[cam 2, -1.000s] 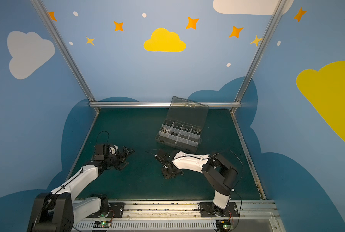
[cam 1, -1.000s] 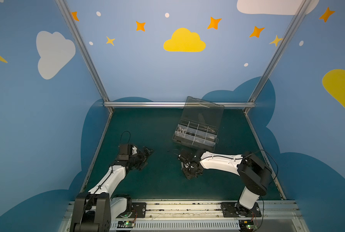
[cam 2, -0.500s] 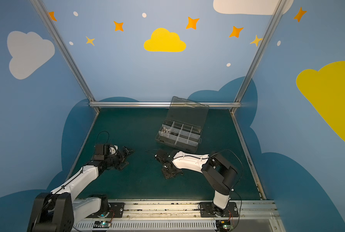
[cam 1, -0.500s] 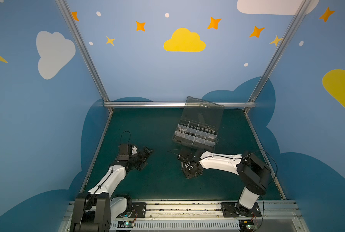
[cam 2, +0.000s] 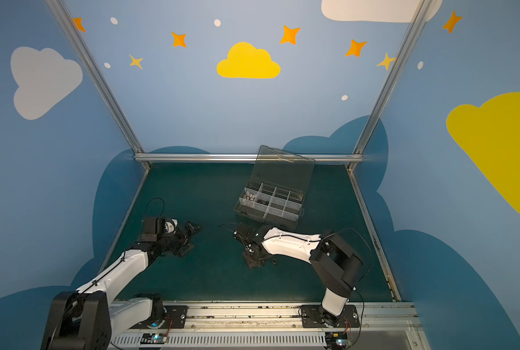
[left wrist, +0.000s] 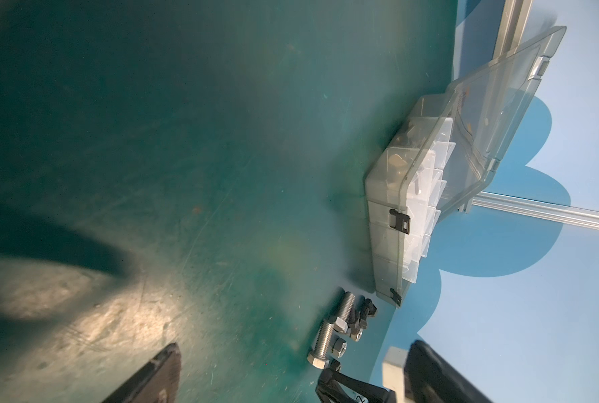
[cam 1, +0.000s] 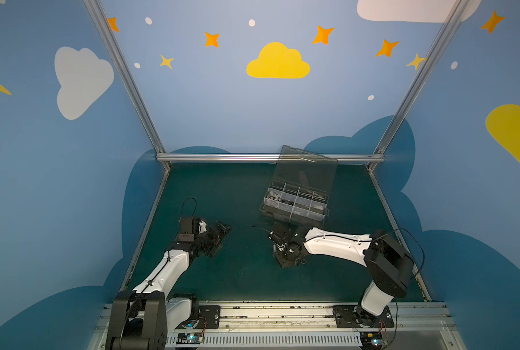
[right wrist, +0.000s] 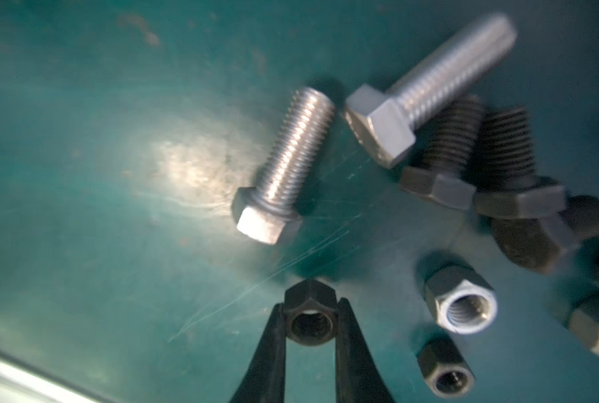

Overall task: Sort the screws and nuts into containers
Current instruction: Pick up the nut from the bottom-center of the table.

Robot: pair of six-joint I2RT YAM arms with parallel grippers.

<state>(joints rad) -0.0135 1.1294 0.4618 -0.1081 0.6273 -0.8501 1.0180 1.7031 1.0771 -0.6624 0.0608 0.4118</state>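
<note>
The place for the black nut is outward of my right gripper, so I should raise the gripper, swing it outward over the section of the box with black pieces and release the nut.
My right gripper (right wrist: 310,310) is down at the mat, shut on a black nut (right wrist: 310,296) that is pinched between its two fingertips. Beside it lie two silver hex bolts (right wrist: 284,167) (right wrist: 430,80), stubby black screws (right wrist: 444,153), a silver nut (right wrist: 465,303) and a small black nut (right wrist: 444,373). The clear organizer box (cam 1: 293,209) (cam 2: 269,212) stands just behind this pile with its lid (cam 1: 307,169) raised. Some compartments hold silver and black pieces. My left gripper (cam 1: 221,238) (cam 2: 190,239) hovers open and empty to the left, facing the pile (left wrist: 340,324).
The box (left wrist: 388,216) sits right of centre near the back rail (cam 1: 268,157). Metal frame rails border the green mat on the left and right. The right arm (cam 1: 337,245) stretches low across the mat in front of the box.
The right gripper's jaws have closed in on the black nut. Both arms have stayed nearly where they were.
</note>
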